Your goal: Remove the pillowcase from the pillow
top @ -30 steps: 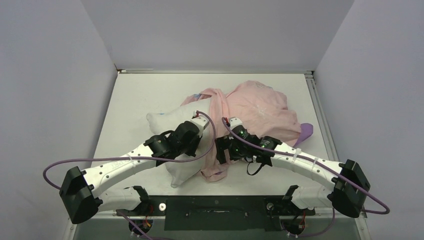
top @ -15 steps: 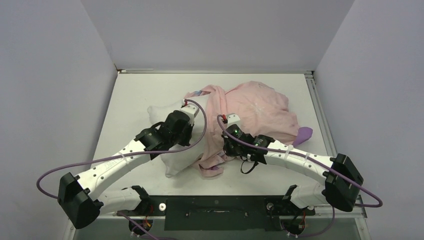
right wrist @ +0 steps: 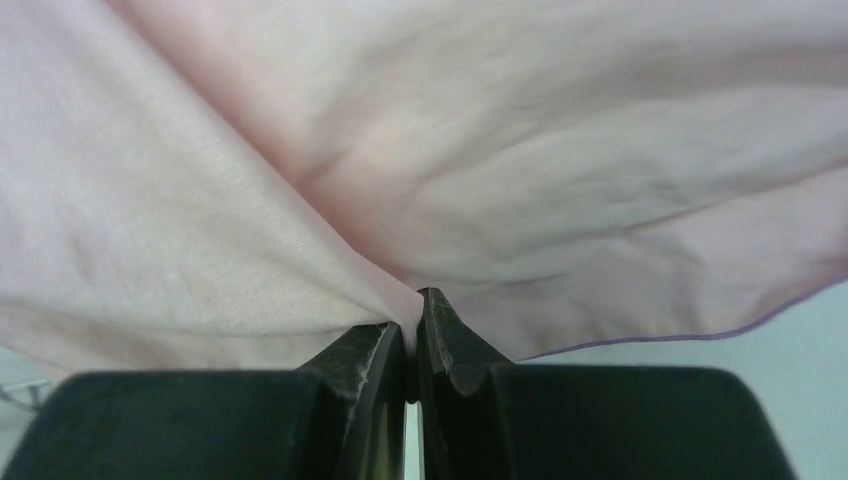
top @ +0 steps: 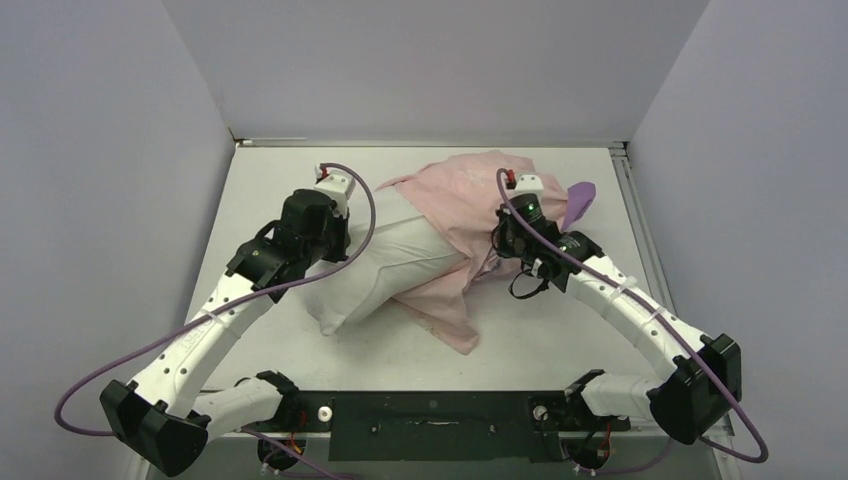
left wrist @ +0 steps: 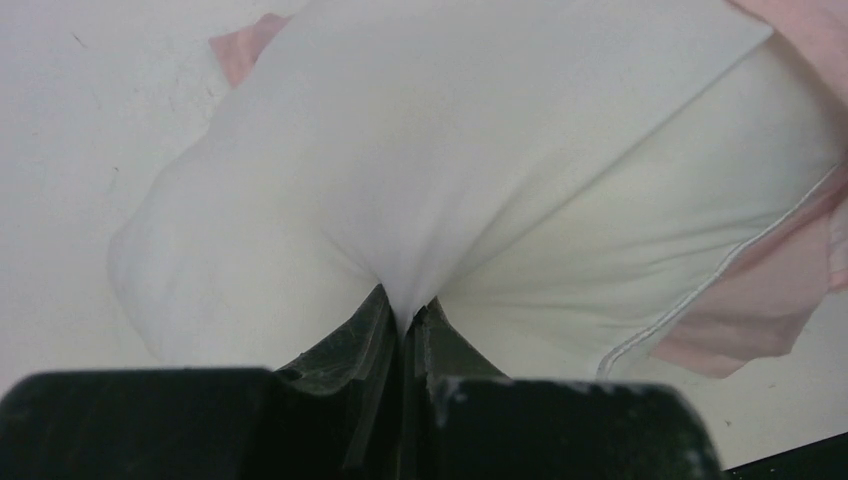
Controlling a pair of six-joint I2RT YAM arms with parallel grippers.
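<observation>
The left gripper pulls the pinched fabric back toward the pillow's bare near corner (top: 330,320) (left wrist: 612,362) next and releases it, as that corner lies back from the gripper.
The white pillow (top: 385,268) lies slantwise across the table's middle, its near-left half bare and its far-right half still inside the pillowcase (top: 450,195), which shows its pale pink inside. A purple corner (top: 578,197) sticks out at the right. My left gripper (left wrist: 408,318) is shut on a pinch of the pillow's white fabric (left wrist: 400,180) at its left side. My right gripper (right wrist: 412,318) is shut on a fold of the pink pillowcase (right wrist: 450,160), right of the pillow. From above, both sets of fingers are hidden under the wrists.
Grey walls enclose the white table (top: 280,180) on the left, back and right, with a metal rail (top: 640,230) along the right edge. Purple cables loop from both arms over the table.
The right gripper closed on the pillowcase and pulled it up and away to the far right. The left arm swung toward the far left with the pillow, drawing more white pillow out of the cover.
</observation>
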